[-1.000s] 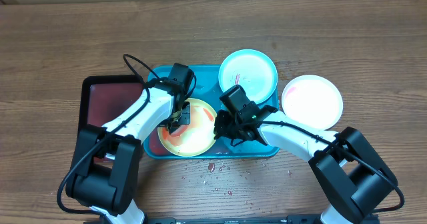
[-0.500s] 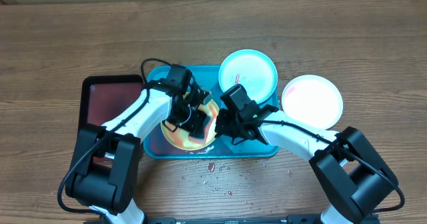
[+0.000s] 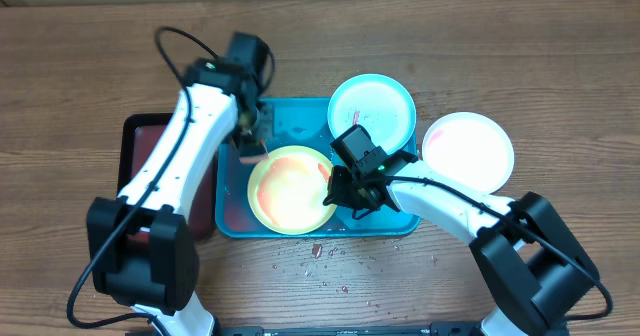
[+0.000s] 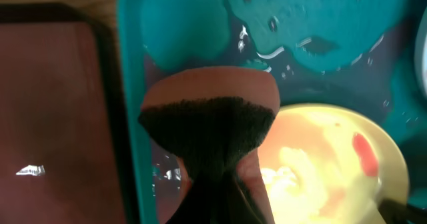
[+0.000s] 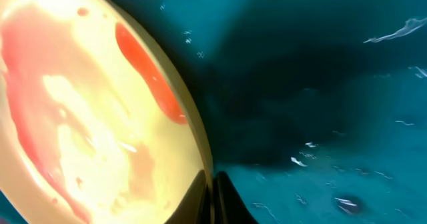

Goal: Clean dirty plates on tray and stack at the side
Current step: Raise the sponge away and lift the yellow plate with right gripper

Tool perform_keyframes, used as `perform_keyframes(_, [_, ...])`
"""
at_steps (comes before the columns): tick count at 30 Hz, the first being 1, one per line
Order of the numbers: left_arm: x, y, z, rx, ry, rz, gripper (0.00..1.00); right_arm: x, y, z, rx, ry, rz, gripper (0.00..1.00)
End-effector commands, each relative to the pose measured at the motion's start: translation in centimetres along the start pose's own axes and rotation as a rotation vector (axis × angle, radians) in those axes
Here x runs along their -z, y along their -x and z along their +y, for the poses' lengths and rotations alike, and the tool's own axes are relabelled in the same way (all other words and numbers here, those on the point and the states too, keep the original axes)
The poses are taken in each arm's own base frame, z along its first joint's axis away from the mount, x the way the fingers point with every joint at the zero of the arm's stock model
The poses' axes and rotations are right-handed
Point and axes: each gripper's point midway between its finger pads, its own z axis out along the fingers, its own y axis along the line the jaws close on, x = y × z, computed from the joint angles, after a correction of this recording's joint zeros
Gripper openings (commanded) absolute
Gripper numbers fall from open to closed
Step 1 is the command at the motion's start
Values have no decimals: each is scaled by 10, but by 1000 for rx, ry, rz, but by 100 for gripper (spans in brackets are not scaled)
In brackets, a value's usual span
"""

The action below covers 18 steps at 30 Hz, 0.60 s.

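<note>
The white plate [image 3: 467, 153] is beside the tray. Next, my right gripper should go up with the yellow plate, move across to the right in the overhead view, come down onto that white plate and let go of the yellow one.
The yellow-green plate [image 3: 288, 188], smeared red, lies in the turquoise tray [image 3: 300, 119]. My right gripper [image 3: 338, 188] is shut on its right rim; the right wrist view shows both fingers [image 5: 200, 201] pinching the plate's edge [image 5: 87, 111] over the wet tray floor [image 5: 320, 84]. My left gripper [image 3: 250, 134] is shut on an orange sponge with a dark scrub face [image 4: 210, 121], held above the tray's far-left part, beside the plate [image 4: 327, 164]. The light blue plate [image 3: 371, 109] overlaps the tray's far-right corner. The white plate [image 3: 467, 153] lies on the table to the right.
A dark maroon tray [image 3: 160, 156] sits left of the turquoise tray, and also shows in the left wrist view [image 4: 53, 111]. Red crumbs [image 3: 320, 254] are scattered on the wood in front of the tray. The tray floor is wet with soap film [image 4: 300, 24].
My left arm has lifted the sponge off the yellow-green plate and swung back and left over the tray's far-left corner. The right gripper keeps its hold on the plate's rim.
</note>
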Motion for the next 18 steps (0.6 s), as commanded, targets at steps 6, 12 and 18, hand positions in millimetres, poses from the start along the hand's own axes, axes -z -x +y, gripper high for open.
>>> perform_keyframes(6, [4, -10, 4, 43, -8, 50, 4, 86, 42, -6, 121, -157, -257, 4])
perform_keyframes(12, [3, -11, 4, 45, -8, 54, 4, 126, 52, -28, 158, -326, -376, 4])
perform_keyframes(18, [1, -13, 2, 46, -21, 63, 4, 153, 56, -28, 232, -454, -484, 4])
